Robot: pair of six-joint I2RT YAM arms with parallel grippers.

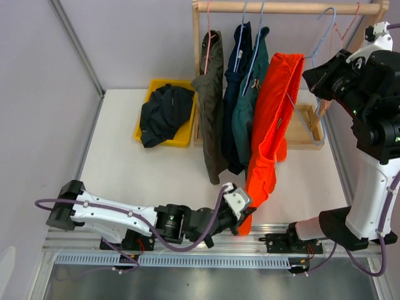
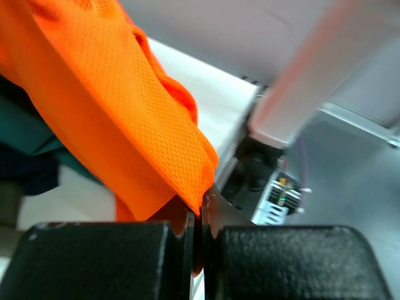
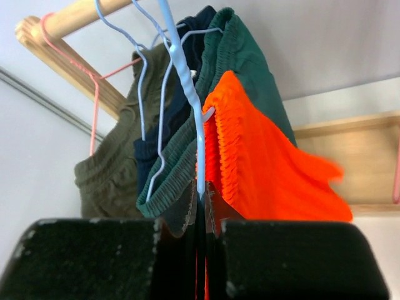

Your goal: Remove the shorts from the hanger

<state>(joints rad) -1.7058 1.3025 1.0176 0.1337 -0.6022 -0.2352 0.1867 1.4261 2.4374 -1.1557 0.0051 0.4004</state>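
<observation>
Next, my right gripper moves the light-blue hanger outward toward the bar's end by the pink hanger and releases it there. The hanger's hook reaches over the bar.
The orange shorts (image 1: 272, 125) hang from a light-blue wire hanger (image 3: 187, 81) at the right end of the row on the wooden rack. My left gripper (image 1: 240, 217) is shut on their lower hem (image 2: 125, 112), low near the table's front edge. My right gripper (image 1: 312, 78) is shut on the hanger wire just beside the orange waistband (image 3: 269, 162). The olive-grey shorts (image 1: 212, 106), navy shorts (image 1: 236, 81) and teal shorts (image 1: 250, 106) hang on their own hangers to the left. The black shorts (image 1: 164, 112) lie in a yellow tray.
The yellow tray (image 1: 150, 87) sits at the back left. The wooden rail (image 1: 287, 7) crosses the top, with the rack's wooden base (image 1: 306, 134) at the right. A pink wire hanger (image 1: 350, 25) hangs bare at the far right. A metal rail runs along the near edge.
</observation>
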